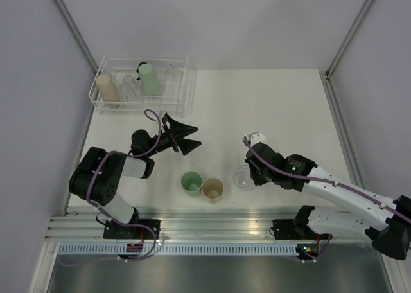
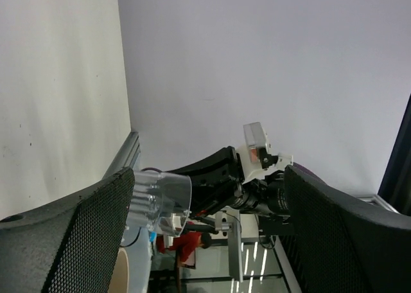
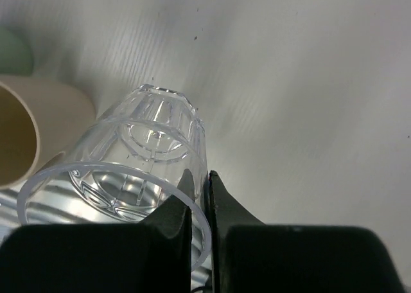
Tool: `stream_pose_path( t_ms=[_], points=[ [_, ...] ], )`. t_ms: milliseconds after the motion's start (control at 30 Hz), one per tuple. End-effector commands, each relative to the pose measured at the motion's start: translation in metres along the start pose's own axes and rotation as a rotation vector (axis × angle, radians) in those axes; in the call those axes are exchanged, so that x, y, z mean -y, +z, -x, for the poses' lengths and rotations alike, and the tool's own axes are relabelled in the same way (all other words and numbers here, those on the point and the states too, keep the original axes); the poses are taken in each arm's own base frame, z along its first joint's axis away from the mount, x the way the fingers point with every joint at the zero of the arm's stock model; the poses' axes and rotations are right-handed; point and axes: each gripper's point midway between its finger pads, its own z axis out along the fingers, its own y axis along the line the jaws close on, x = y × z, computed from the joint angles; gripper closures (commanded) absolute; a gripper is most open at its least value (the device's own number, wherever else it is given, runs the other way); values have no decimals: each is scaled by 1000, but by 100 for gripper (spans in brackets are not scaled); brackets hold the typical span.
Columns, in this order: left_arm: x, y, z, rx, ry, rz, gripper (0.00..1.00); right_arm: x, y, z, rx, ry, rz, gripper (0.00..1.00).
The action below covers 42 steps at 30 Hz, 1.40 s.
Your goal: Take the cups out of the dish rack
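The clear cup still hangs above the table. My right gripper will next go down and draw back toward the table's front edge, beside the tan cup.
The white wire dish rack (image 1: 186,87) stands at the far left. It holds a tan cup (image 1: 106,86), a mint green cup (image 1: 149,78) and clear cups (image 1: 130,87). A mint green cup (image 1: 191,182) and a tan cup (image 1: 212,189) stand upright on the table near the front. My right gripper (image 1: 248,171) is shut on the wall of a clear cup (image 3: 141,158), one finger inside the rim and one outside, just right of the tan cup (image 3: 32,132). My left gripper (image 1: 187,137) is open and empty, between the rack and the standing cups.
The grey walls close in the table on the left, far and right sides. In the left wrist view the right arm's camera mount (image 2: 257,145) and the held clear cup (image 2: 160,200) show between my open fingers (image 2: 83,235).
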Motion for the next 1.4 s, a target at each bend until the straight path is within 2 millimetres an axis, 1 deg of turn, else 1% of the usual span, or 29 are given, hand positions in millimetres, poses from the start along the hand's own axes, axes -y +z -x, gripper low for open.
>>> stream_pose_path(
  t_ms=[0,33,133,167,200,233,267,300,333,367,400,433,467,500,533,567,633,700,733,800,833,900,933,1067,1100,1133,1233,1300,1367],
  points=[
    [52,-1,-9,-45,335,-201,0,-18,-19,-5,-39,39,116,99],
    [54,-1,-10,-43,349,-200,0,-19,-20,-7,-52,35,125,99],
    [46,4,-4,-40,365,-145,0,-27,-16,-19,-112,19,162,99],
    [51,5,-3,-36,422,-146,0,-28,-14,-22,-128,11,168,99],
    [37,8,2,-36,382,-74,0,-27,-8,-31,-165,5,155,99],
    [33,9,5,-26,391,-37,0,-28,-6,-35,-184,1,155,99],
    [43,12,11,-10,521,-26,0,-28,-4,-39,-203,-6,157,99],
    [17,9,15,-11,446,122,0,-27,1,-45,-228,-11,143,99],
    [13,10,28,51,489,191,0,-26,2,-47,-238,-18,134,99],
    [28,9,36,80,631,228,0,-24,5,-48,-244,-19,113,99],
    [25,6,43,109,659,288,0,-24,6,-46,-244,-19,110,99],
    [11,-2,52,144,642,399,0,-24,6,-46,-245,-22,103,99],
    [20,-2,59,165,700,417,0,-24,7,-45,-246,-21,97,99],
    [19,-4,64,177,710,449,0,-25,10,-44,-251,-25,89,99],
    [9,-11,68,187,692,524,0,-25,11,-45,-255,-26,84,99],
    [13,-10,73,197,716,538,0,-25,15,-46,-272,-32,75,99],
    [6,-16,86,241,720,606,0,-27,18,-47,-278,-36,72,99],
    [-6,-26,91,260,695,696,1,-31,24,-50,-292,-43,72,99],
    [-9,-30,99,300,701,737,1,-34,25,-52,-297,-46,76,99],
    [-11,-34,105,321,704,777,1,-38,28,-52,-299,-50,77,99],
    [-14,-37,111,340,706,806,1,-42,28,-52,-296,-51,81,96],
    [-10,-38,117,361,717,829,1,-47,27,-48,-286,-51,89,91],
    [-9,-39,120,376,720,843,1,-49,26,-47,-282,-56,97,85],
    [5,-31,131,395,731,833,1,-53,21,-39,-252,-60,105,73],
    [7,-30,131,393,728,837,1,-55,18,-36,-245,-61,110,67],
    [15,-28,135,409,737,831,1,-56,16,-35,-240,-62,115,46],
    [22,-26,146,440,747,851,1,-55,11,-32,-223,-58,119,32],
    [20,-26,154,453,750,883,1,-51,7,-31,-213,-51,105,27],
    [30,-26,163,483,774,901,1,-49,-1,-24,-179,-42,108,9]
  ],
)
